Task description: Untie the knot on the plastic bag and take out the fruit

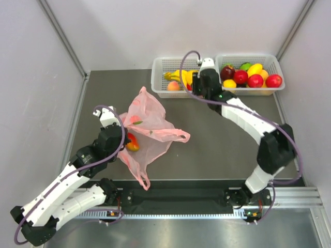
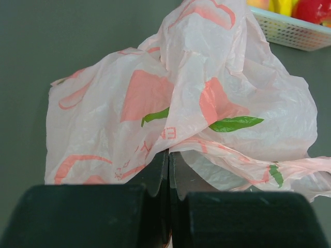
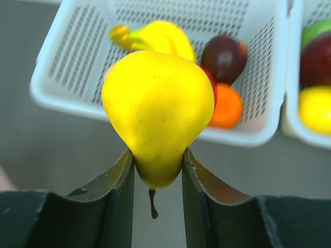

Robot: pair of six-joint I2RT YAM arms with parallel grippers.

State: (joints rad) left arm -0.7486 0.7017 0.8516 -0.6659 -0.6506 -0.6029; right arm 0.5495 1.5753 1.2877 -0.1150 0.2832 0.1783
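My right gripper moves outward, then down to the basket's far side beyond the bananas next and releases the yellow pear [image 3: 158, 108], since the basket's bare bottom shows there.
The pink plastic bag [image 1: 149, 126] lies crumpled on the table left of centre, its handle loops loose; I see no knot. It fills the left wrist view [image 2: 181, 98]. My left gripper [image 1: 124, 140] is at the bag's near-left edge, jaws shut on a fold of the plastic bag [image 2: 169, 155]. An orange-red fruit [image 1: 132, 144] shows at the bag beside it. My right gripper [image 1: 196, 85] is shut on a yellow pear [image 3: 158, 108], held stem down at the near edge of the left basket [image 3: 62, 98]. A peach-pink fruit [image 1: 173, 86] lies in that basket.
The left white basket [image 1: 158, 77] also holds yellow bananas [image 3: 160, 33], a dark purple fruit [image 3: 225, 57] and an orange fruit [image 3: 227, 106]. The right basket [image 1: 274, 62] holds several fruits. Grey walls stand on both sides.
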